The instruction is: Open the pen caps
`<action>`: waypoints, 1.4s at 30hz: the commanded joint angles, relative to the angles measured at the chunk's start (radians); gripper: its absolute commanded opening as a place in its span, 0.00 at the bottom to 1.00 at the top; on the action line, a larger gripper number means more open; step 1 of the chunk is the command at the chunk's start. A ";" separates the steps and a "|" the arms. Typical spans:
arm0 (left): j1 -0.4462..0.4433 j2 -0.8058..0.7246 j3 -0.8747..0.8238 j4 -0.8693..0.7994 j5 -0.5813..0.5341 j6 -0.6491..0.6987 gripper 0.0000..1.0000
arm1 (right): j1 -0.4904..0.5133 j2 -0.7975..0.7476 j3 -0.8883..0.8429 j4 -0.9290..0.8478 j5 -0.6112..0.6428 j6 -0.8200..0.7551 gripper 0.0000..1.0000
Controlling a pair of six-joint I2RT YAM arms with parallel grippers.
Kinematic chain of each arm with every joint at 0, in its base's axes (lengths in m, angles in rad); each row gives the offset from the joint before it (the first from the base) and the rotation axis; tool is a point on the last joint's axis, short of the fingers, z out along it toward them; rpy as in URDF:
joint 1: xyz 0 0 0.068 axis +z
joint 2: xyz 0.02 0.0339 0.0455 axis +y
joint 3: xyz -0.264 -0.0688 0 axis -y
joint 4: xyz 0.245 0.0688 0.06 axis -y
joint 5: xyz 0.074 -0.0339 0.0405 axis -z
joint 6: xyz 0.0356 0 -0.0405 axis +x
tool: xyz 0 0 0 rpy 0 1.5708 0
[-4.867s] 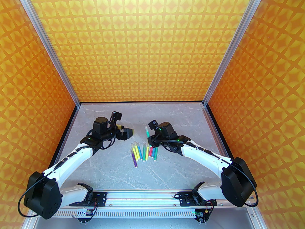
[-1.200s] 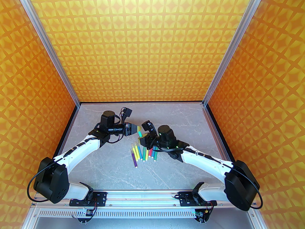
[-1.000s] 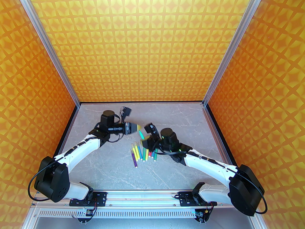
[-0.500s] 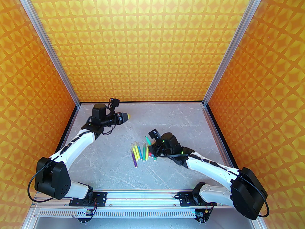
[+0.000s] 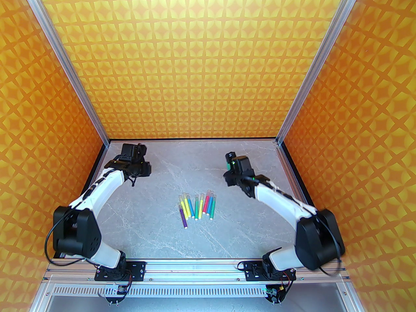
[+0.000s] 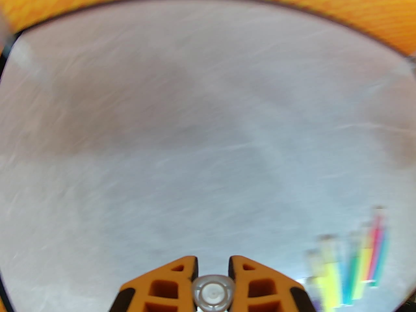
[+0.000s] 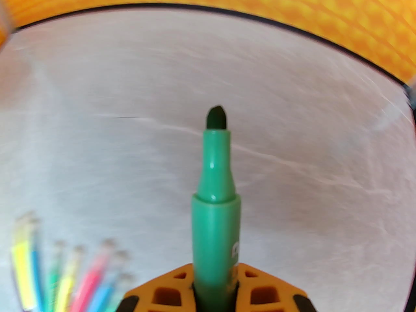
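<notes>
The green pen's dark tip is already uncapped, so next I will lower my right gripper to the empty tabletop, away from the row of pens, and release the pen.
My right gripper (image 7: pixel 215 268) is shut on a green pen (image 7: pixel 214 187) whose cap is off; its dark pointed tip (image 7: pixel 216 117) points away over the grey table. My left gripper (image 6: pixel 213 265) is shut on a clear, colourless pen cap (image 6: pixel 213 292), seen end-on between the orange fingers (image 6: pixel 175 271). In the top view the left gripper (image 5: pixel 143 168) is at the back left and the right gripper (image 5: pixel 229 175) at the back right, far apart. Between them lies a row of several coloured pens (image 5: pixel 196 206) with clear pen caps (image 5: pixel 186 196) on their far ends.
Orange patterned walls close the grey marble table (image 5: pixel 162 232) on three sides, with a black border (image 5: pixel 195 139) at the back. Both wrists sit near the back corners. The row of pens appears blurred at the lower right of the left wrist view (image 6: pixel 351 271) and lower left of the right wrist view (image 7: pixel 65 278).
The grippers met over the pens and pulled apart, and the cap came off the green pen. The left arm swung to the back left with the cap, the right to the back right with the pen.
</notes>
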 commanded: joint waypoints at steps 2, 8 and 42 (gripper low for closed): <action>0.052 0.061 0.039 -0.034 -0.100 0.060 0.00 | -0.063 0.115 0.066 -0.064 0.057 -0.033 0.00; 0.114 0.180 0.091 -0.051 -0.125 0.095 0.00 | -0.113 0.221 0.132 -0.087 0.062 -0.022 0.00; 0.166 0.433 0.184 -0.135 -0.096 0.137 0.08 | -0.205 0.423 0.252 -0.156 0.020 0.007 0.16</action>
